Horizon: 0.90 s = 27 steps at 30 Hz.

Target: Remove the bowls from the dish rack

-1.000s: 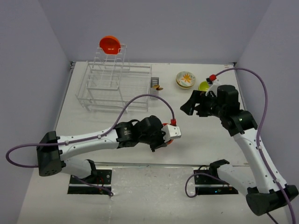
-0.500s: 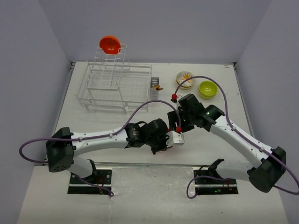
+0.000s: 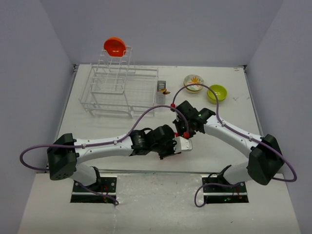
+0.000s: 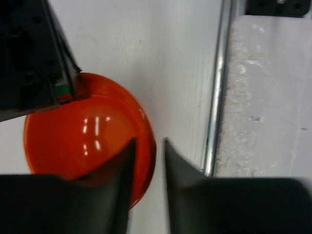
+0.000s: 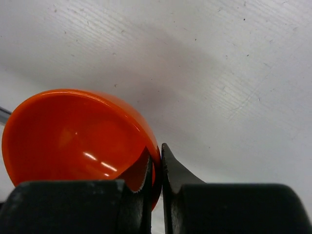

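My right gripper holds the orange-red bowl and should carry it outward, lower it onto the tabletop near the cream flower-patterned bowl and let go, because other bowls are already there.
An orange-red bowl (image 4: 87, 141) sits low over the table between the two arms near the front edge. My right gripper (image 5: 156, 153) is shut on its rim (image 5: 157, 161), one finger inside the bowl (image 5: 73, 131) and one outside. My left gripper (image 4: 148, 144) straddles the opposite rim with its jaws apart and a gap showing on the outer side, so it is open. From above, the left gripper (image 3: 170, 148) and right gripper (image 3: 184, 134) meet and hide most of this bowl. A second orange-red bowl (image 3: 114, 47) stands on top of the dish rack's (image 3: 117, 92) tower.
A cream flower-patterned bowl (image 3: 193, 82) and a lime-green bowl (image 3: 217, 92) rest on the table at the back right. The grey cutlery caddy (image 3: 161, 89) hangs on the rack's right side. A metal rail (image 4: 214, 97) marks the table's front edge.
My right arm swung in from beside the lime-green bowl to the orange-red bowl and shut on its rim. My left gripper, shut on that bowl before, has opened.
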Motion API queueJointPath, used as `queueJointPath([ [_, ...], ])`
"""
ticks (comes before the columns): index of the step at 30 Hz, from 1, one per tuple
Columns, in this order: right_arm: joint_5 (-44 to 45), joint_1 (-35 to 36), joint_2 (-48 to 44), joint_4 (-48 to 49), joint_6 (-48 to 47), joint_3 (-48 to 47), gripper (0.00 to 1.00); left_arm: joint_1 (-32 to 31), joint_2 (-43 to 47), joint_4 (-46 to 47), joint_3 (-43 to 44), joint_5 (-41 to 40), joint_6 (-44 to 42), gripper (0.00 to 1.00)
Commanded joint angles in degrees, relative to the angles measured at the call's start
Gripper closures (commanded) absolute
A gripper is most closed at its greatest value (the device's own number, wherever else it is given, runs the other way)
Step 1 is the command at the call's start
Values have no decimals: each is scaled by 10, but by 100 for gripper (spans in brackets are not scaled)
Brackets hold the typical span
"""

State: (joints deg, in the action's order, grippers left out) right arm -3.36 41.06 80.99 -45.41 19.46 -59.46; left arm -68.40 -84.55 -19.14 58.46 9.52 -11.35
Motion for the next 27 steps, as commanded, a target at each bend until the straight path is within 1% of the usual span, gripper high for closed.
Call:
queueJointPath([
  [1,32,-12,-9,37,22,-22,100,2,16,53,-18,-113,26,44],
  [2,32,-32,-1,44,34,-22,100,2,22,73,-21,-125,43,34],
  [3,32,-47,1,60,41,-15,100,2,26,79,-28,-134,49,1],
  [4,35,-62,1,72,58,-10,100,1,30,83,-30,-134,55,0],
  [5,41,-99,-4,86,70,-2,100,1,39,84,-32,-138,69,0],
  [7,39,-137,-16,138,106,27,100,1,51,82,-35,-179,97,0],
  [8,44,-167,-26,172,121,36,100,1,68,81,-37,-221,107,0],
  [10,80,-190,-29,199,157,55,100,1,98,78,-42,-263,154,0],
  [11,104,-194,-22,209,170,55,100,2,110,77,-42,-319,175,0],
  [12,138,-199,-16,212,183,52,100,3,122,76,-41,-352,199,0],
  [13,150,-214,-9,214,190,49,100,5,148,74,-40,-388,255,0],
  [14,159,-222,-1,220,196,45,100,7,161,73,-39,-432,280,0],
  [15,161,-233,19,226,203,39,100,12,173,74,-39,-453,297,0],
  [16,155,-255,30,226,205,33,100,13,190,73,-39,-485,331,0],
  [17,150,-265,42,226,204,21,100,13,194,69,-37,-547,344,0],
  [18,143,-273,62,226,197,15,100,18,199,50,-34,-576,357,0],
  [19,149,-280,70,225,195,9,100,23,208,37,-32,-599,393,0],
  [20,158,-281,77,226,191,6,100,32,215,25,-28,-615,411,0],
  [22,168,-293,105,225,186,-4,98,76,249,19,-36,-601,449,0],
  [23,164,-300,115,225,183,-7,98,100,263,23,-47,-554,460,0],
  [24,158,-311,132,225,182,-13,99,144,291,38,-55,-530,468,0],
  [25,146,-316,139,226,182,-14,99,159,303,43,-60,-507,472,0],
  [27,139,-322,153,226,178,-24,99,184,322,39,-59,-511,478,0],
])
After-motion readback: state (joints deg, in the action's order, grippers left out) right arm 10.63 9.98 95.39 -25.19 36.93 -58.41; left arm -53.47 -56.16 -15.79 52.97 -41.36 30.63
